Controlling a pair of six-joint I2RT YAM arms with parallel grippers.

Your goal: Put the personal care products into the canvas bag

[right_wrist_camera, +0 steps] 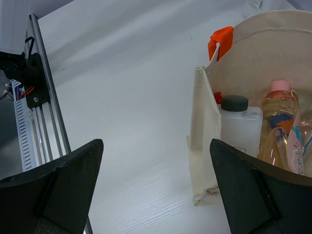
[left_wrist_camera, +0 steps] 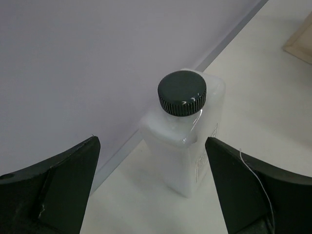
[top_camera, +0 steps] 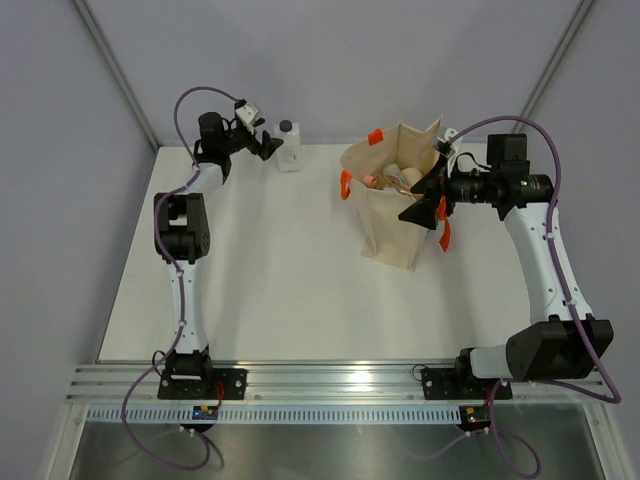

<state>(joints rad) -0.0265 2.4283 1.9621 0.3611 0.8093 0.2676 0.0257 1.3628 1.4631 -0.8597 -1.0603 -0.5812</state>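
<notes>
My left gripper nudges the bottle toward the bag next, since the bottle stands at an angle to my fingers, then turns to face the back wall.
A white bottle with a black cap (top_camera: 288,146) stands upright by the back wall; in the left wrist view the bottle (left_wrist_camera: 187,146) stands just ahead of my fingers, untouched. My left gripper (top_camera: 264,143) is open and empty, level with the bottle (left_wrist_camera: 152,163). The canvas bag (top_camera: 390,225) stands open at centre right with orange handles (top_camera: 375,137). My right gripper (top_camera: 424,201) is open at the bag's right rim. In the right wrist view (right_wrist_camera: 156,180) the bag wall (right_wrist_camera: 204,141) hangs between my fingers. Inside are a second white black-capped bottle (right_wrist_camera: 239,127) and a peach bottle (right_wrist_camera: 278,129).
The metal rail (top_camera: 330,380) with both arm bases runs along the table's near edge and shows in the right wrist view (right_wrist_camera: 44,97). Grey walls close in the back and sides. A corner of the bag shows in the left wrist view (left_wrist_camera: 300,41).
</notes>
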